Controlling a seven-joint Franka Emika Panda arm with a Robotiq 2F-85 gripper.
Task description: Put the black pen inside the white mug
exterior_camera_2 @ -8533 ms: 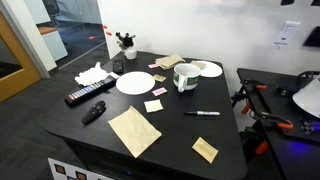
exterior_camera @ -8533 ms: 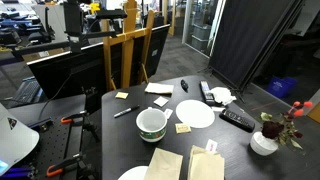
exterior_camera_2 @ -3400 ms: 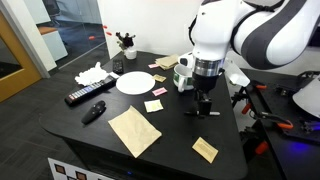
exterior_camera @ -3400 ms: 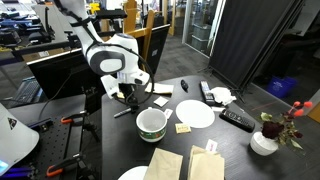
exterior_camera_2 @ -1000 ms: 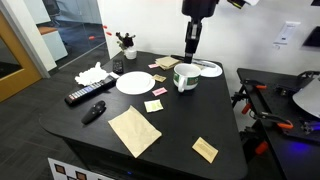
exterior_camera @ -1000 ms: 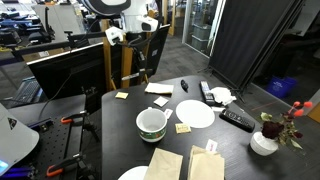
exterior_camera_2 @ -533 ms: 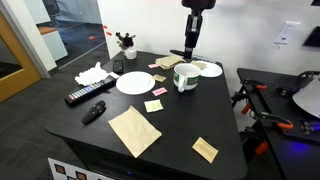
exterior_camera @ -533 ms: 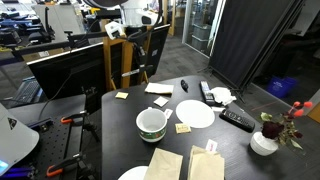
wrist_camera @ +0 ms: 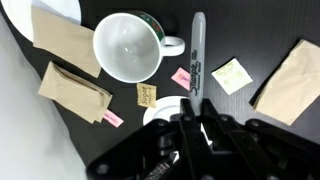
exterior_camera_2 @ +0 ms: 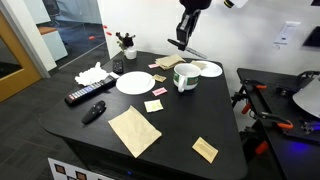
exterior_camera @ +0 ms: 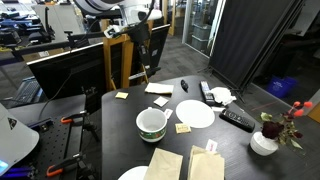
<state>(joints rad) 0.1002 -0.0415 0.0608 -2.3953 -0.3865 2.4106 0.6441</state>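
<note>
My gripper is still holding the pen high beyond the mug's handle. It will move toward the white mug's opening (exterior_camera: pixel 152 120) and down, turning on the way, to release the pen.
The black pen (wrist_camera: pixel 197 50) hangs high above the table, my gripper (wrist_camera: pixel 195 108) shut on its middle. In the wrist view the white mug (wrist_camera: pixel 127 47) lies below, just left of the pen, its handle pointing toward the pen. The mug is empty and stands upright on the black table in both exterior views (exterior_camera: pixel 151 123) (exterior_camera_2: pixel 187 76). In an exterior view the pen (exterior_camera_2: pixel 192 49) slants down from the gripper (exterior_camera_2: pixel 184 34), above and behind the mug. In an exterior view the pen (exterior_camera: pixel 144 73) shows as a thin dark line under the gripper (exterior_camera: pixel 141 38).
A white plate (exterior_camera_2: pixel 133 82), a black remote (exterior_camera_2: pixel 85 95), a short black clicker (exterior_camera_2: pixel 93 112) and a flower pot (exterior_camera_2: pixel 129 50) share the table (exterior_camera_2: pixel 170 135). Brown paper napkins (exterior_camera_2: pixel 134 130) and sugar and sweetener packets (exterior_camera_2: pixel 154 105) lie around the mug. Another plate (exterior_camera_2: pixel 209 69) sits behind the mug.
The pen was picked up from the table and lifted. Over the last second the gripper has turned, and the pen with it.
</note>
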